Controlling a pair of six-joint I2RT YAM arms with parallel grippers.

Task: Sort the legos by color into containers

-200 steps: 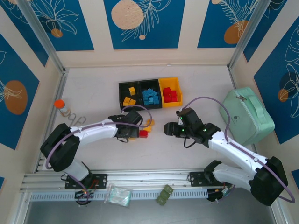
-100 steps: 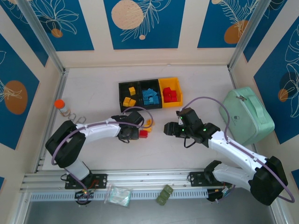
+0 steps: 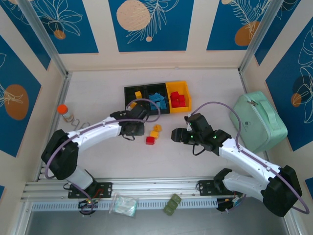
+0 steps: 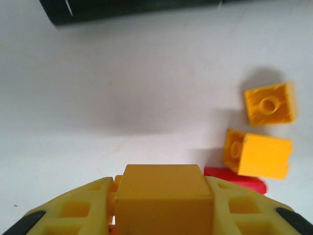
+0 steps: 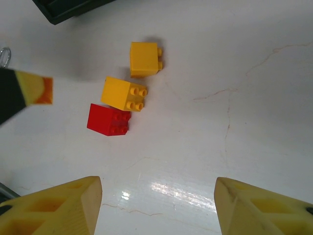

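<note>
My left gripper carries the brick outward over the open top of the black container with matching yellow-orange legos next and releases it, since the container lies outward.
My left gripper [image 3: 138, 123] is shut on a yellow-orange lego [image 4: 164, 198], held just in front of the left black container [image 3: 134, 101]. On the table to its right lie two loose yellow-orange legos [image 3: 157, 128] [image 3: 154, 134] and a red lego [image 3: 150, 140]; the left wrist view shows the same yellow-orange legos [image 4: 270, 104] [image 4: 259, 155] and red lego [image 4: 235, 175]. My right gripper [image 3: 181, 128] stands open, and the red lego [image 5: 108, 119] lies ahead of its fingers [image 5: 63, 205]. The middle black container [image 3: 156, 99] holds blue legos, the yellow-orange container [image 3: 168, 93] red ones.
A mint-green case [image 3: 257, 121] sits at the right wall. An orange-capped bottle [image 3: 63, 110] stands at the left. A clear bag [image 3: 123, 204] and an olive-green toy [image 3: 172, 204] lie on the rail near the arm bases.
My left gripper has risen from the loose legos with a yellow-orange one and moved toward the containers. The right arm has not moved.
</note>
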